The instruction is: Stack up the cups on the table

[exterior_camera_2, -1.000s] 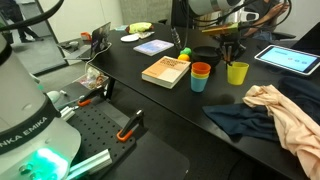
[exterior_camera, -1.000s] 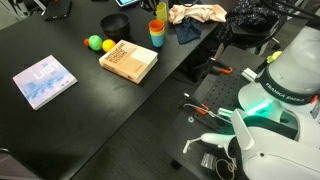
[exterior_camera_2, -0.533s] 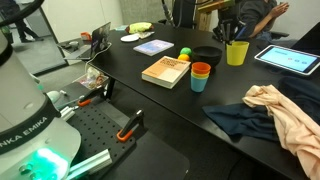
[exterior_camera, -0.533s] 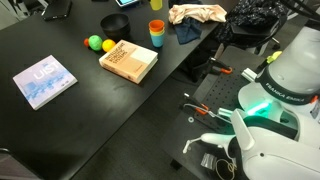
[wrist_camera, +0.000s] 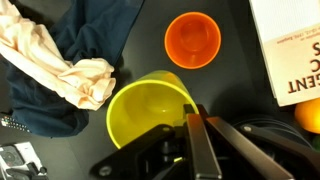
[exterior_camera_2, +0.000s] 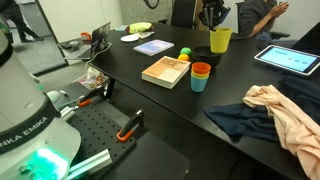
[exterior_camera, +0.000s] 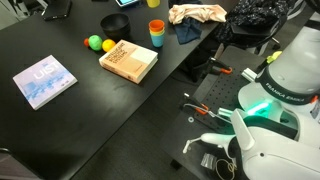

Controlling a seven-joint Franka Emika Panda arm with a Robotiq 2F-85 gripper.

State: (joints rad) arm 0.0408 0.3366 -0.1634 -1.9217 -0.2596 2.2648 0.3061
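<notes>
My gripper moves back and down onto the orange cup's opening next, because the yellow cup [exterior_camera_2: 220, 40] still hangs high and apart from the upright stack.
My gripper [wrist_camera: 195, 128] is shut on the rim of a yellow cup [wrist_camera: 145, 112] and holds it in the air above the table [exterior_camera_2: 165, 105]. In exterior view 2 the yellow cup [exterior_camera_2: 220, 40] [exterior_camera: 155, 3] hangs high, under the gripper [exterior_camera_2: 212, 18]. An orange cup nested in a blue cup [exterior_camera_2: 201, 75] [exterior_camera: 157, 33] stands upright on the table. In the wrist view the orange cup [wrist_camera: 192, 40] shows from above, apart from the yellow cup.
A brown book [exterior_camera_2: 166, 71] lies next to the stack, with small balls [exterior_camera_2: 184, 53] and a black bowl [exterior_camera_2: 203, 55] behind it. Peach cloth [exterior_camera_2: 285, 110] and dark cloth [exterior_camera_2: 235, 120] lie nearby. A tablet [exterior_camera_2: 290, 58] and a blue book [exterior_camera: 44, 80] also lie on the table.
The gripper has lifted the yellow cup off the table, higher in each frame, and carried it sideways toward the black bowl and the stack.
</notes>
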